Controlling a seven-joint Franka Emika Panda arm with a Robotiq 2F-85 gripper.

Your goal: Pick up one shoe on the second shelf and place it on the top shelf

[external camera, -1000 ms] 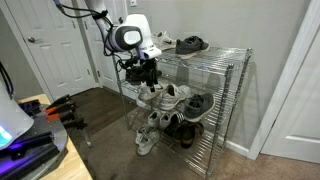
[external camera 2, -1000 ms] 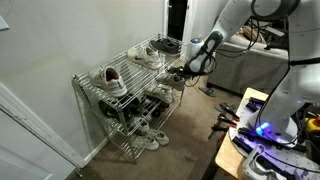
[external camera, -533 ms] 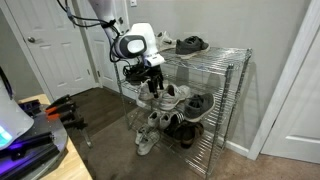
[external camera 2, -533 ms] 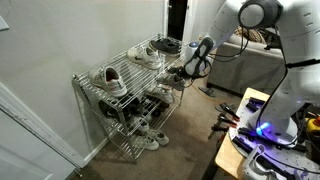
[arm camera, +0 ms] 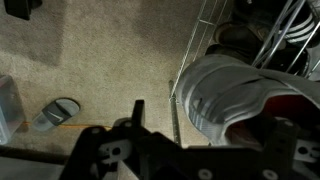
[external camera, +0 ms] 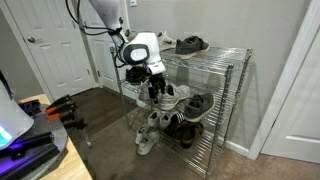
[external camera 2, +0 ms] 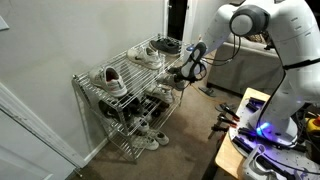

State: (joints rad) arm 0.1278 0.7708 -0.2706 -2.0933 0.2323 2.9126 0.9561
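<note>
I should keep my gripper at the shoe's heel end and close its fingers on the heel rim (external camera: 164, 98) (arm camera: 229, 118), because that heel rim is already between the open fingers.
The shoe (arm camera: 232, 85), a light grey low-top sneaker with a dark opening, lies at the end of the second shelf (arm camera: 176, 105). It also shows in an exterior view (external camera: 171, 95). My gripper (arm camera: 205, 125) is open and right at this shoe, with the heel end between its dark fingers. In both exterior views the gripper (external camera: 157, 88) (external camera 2: 184, 73) is at the rack's end, at second-tier height. The top shelf (external camera: 215, 58) (external camera 2: 128, 68) holds a white sneaker (external camera: 163, 40) and a dark shoe (external camera: 192, 43).
A black shoe (external camera: 201, 103) lies further along the second shelf. Lower tiers hold several shoes (external camera: 160, 128). A slipper (arm camera: 54, 113) lies on the carpet beside the rack. A desk with equipment (external camera: 30, 140) stands near, and a door (external camera: 55, 50) is behind the arm.
The gripper has moved lower and closer to the rack's end, reaching the grey sneaker on the second tier. The shoes have not moved.
</note>
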